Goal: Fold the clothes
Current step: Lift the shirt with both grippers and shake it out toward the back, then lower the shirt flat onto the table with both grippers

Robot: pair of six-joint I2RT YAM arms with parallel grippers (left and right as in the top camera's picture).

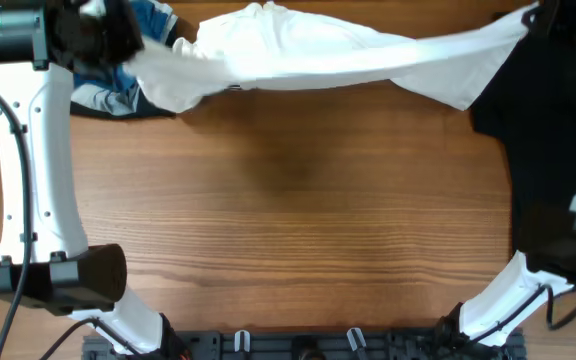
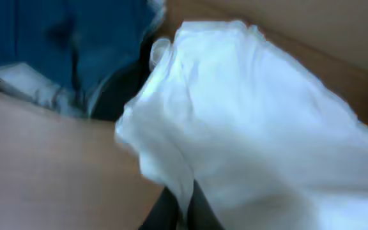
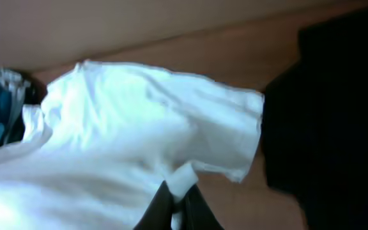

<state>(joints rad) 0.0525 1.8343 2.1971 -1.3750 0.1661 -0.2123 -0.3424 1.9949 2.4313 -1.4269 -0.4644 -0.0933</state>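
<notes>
The left gripper will next bring the edge it is pinching back and down onto the bare wooden table and release it, since the clear wood there leaves room for the T-shirt point(image 1: 318, 55).
The white T-shirt point(image 1: 318, 55) hangs stretched across the far side of the table between my two grippers. My left gripper point(image 1: 133, 50) at the far left is shut on one edge of the white T-shirt point(image 2: 248, 121), cloth pinched between its dark fingers point(image 2: 203, 214). My right gripper point(image 1: 536, 18) at the far right is shut on the other edge of the white T-shirt point(image 3: 133, 140); a fold of white cloth sticks out between its fingers point(image 3: 200, 207). No chest print shows.
A blue shirt point(image 1: 118, 85) lies bunched at the far left under my left arm, also in the left wrist view point(image 2: 56, 45). A black garment point(image 1: 533, 120) lies at the far right, seen large in the right wrist view point(image 3: 331, 108). Bare wooden table point(image 1: 288, 220) fills the middle.
</notes>
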